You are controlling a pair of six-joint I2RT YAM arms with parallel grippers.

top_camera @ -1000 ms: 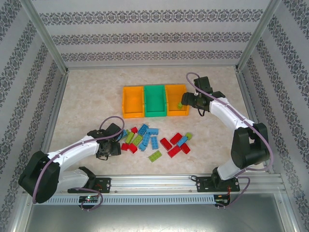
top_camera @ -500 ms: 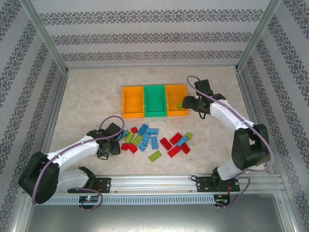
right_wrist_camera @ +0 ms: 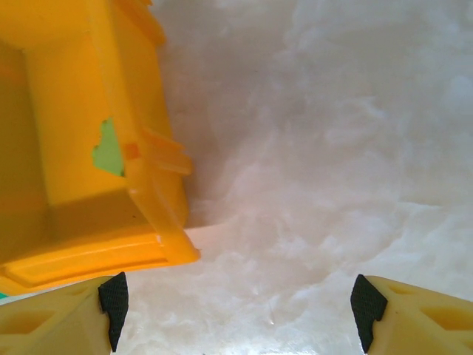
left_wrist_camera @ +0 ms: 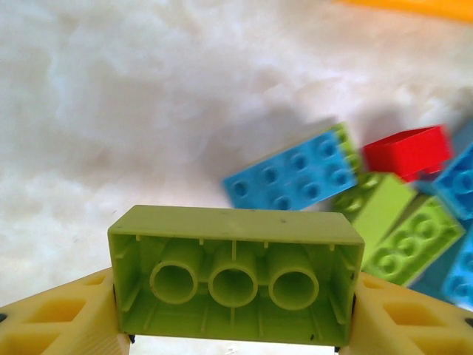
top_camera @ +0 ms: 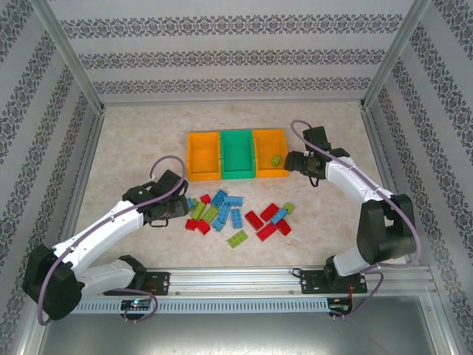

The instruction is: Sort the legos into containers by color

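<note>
I should raise my left gripper next, swing it outward past the green container, over the orange bin holding a lime lego, and let go of the brick.
My left gripper is at the left end of the lego pile, a loose scatter of blue, red and lime bricks. In the left wrist view it is shut on a lime green lego, gripped by its two ends with the hollow underside facing the camera, above the table. Three containers stand in a row behind the pile: left orange, green, right orange. One lime lego lies in the right orange bin. My right gripper is open and empty beside that bin's right wall.
Blue, red and lime bricks lie just beyond the held brick. The marble-patterned table is bare left of the bins and to the right of the right arm. Aluminium posts and patterned walls enclose the table.
My left gripper closed on a lime brick and rose from the pile's left end. My right gripper drew back to the right from the orange bin, where the lime brick stays.
</note>
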